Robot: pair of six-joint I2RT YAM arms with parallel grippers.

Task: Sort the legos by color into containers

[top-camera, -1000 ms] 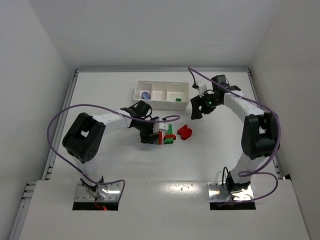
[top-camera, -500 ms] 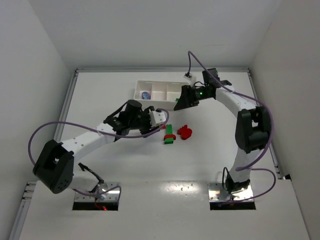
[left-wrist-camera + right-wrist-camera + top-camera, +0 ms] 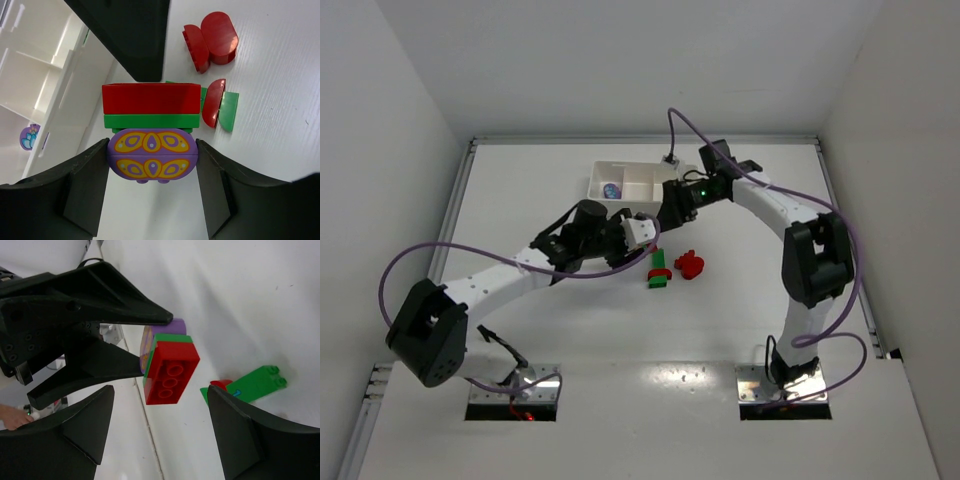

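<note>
I need to pull my left gripper away from the right gripper, move it outward over the tray's section with the purple-blue brick and release there, because its printed brick [image 3: 150, 155] is purple.
My left gripper [image 3: 151, 160] is shut on a purple printed brick [image 3: 150, 155], the top of a stack with a green brick [image 3: 150, 121] and a red brick [image 3: 150, 99]. It holds the stack above the table beside the white tray [image 3: 65, 70]. My right gripper [image 3: 160, 395] is open, its jaws on either side of the stack's red end [image 3: 170, 372] without touching it. In the top view the left gripper [image 3: 645, 232] and right gripper [image 3: 670, 205] meet just in front of the tray [image 3: 595, 180]. A purple-blue brick [image 3: 611, 189] lies in the tray's left compartment.
On the table in front of the grippers lie a green brick [image 3: 660, 270] with a small red piece, and a red lego cluster [image 3: 690, 264]. They also show in the left wrist view as red pieces [image 3: 215, 40] and a green piece [image 3: 229, 110].
My left arm has lifted the stack off the table and carried it toward the tray. My right gripper has swung left, from beside the tray's right end, onto the stack.
</note>
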